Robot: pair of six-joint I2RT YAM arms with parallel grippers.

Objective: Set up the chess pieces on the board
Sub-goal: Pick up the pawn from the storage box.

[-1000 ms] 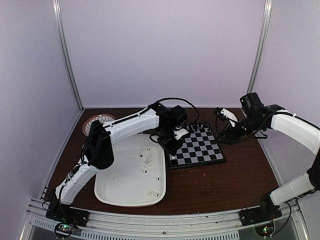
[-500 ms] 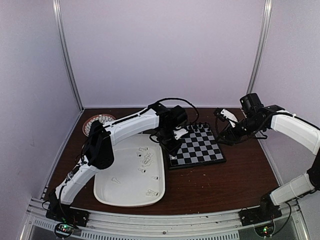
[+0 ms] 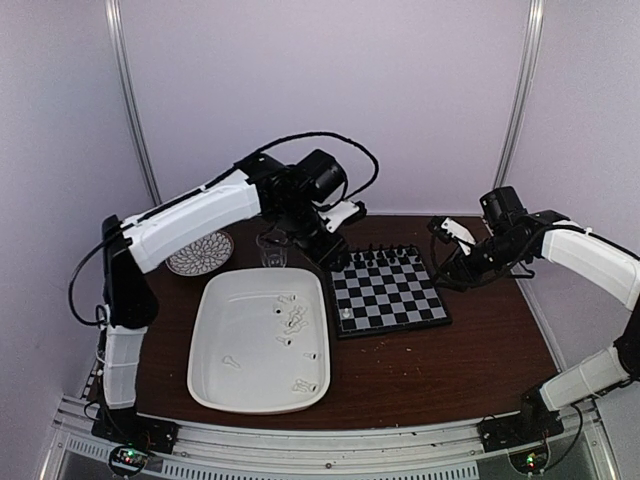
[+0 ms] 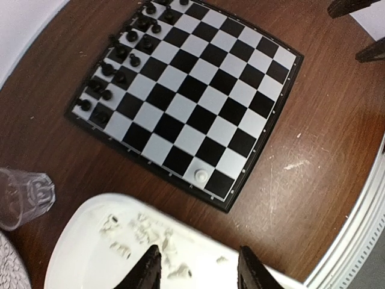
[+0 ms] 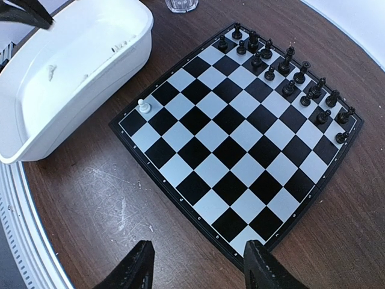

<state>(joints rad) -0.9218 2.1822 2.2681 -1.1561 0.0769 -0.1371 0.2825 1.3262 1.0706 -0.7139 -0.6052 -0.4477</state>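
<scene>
A white chess piece (image 3: pixel 310 356) (image 4: pixel 222 259) is clear of the others by the tray's side next to the board, below and back from the left gripper, so the left gripper will next go down and back onto it.
The board (image 3: pixel 400 298) lies right of the white tray (image 3: pixel 215 370). Black chessmen fill its far rows (image 4: pixel 123 54) (image 5: pixel 289 66). One white chess piece (image 3: pixel 343 313) (image 4: pixel 200 175) (image 5: pixel 143 106) stands on a pale square in the board's near-left corner area. Several more white chess pieces (image 3: pixel 293 318) (image 4: pixel 141 232) lie loose in the tray. My left gripper (image 3: pixel 332 250) (image 4: pixel 201 271) hangs open and empty, raised above the tray's far-right corner, clear of the board. My right gripper (image 3: pixel 447 268) (image 5: pixel 198 271) is open and empty, hovering just off the board's right edge (image 5: pixel 240 156).
A clear glass cup (image 3: pixel 271 248) (image 4: pixel 24 189) stands behind the tray, and a patterned round plate (image 3: pixel 200 252) sits at the back left. Enclosure walls close in the back and sides. Bare brown table (image 3: pixel 440 370) lies in front of the board.
My left gripper has opened and lifted up and back from the board's near-left corner, leaving a white piece standing there. The right arm has stayed still.
</scene>
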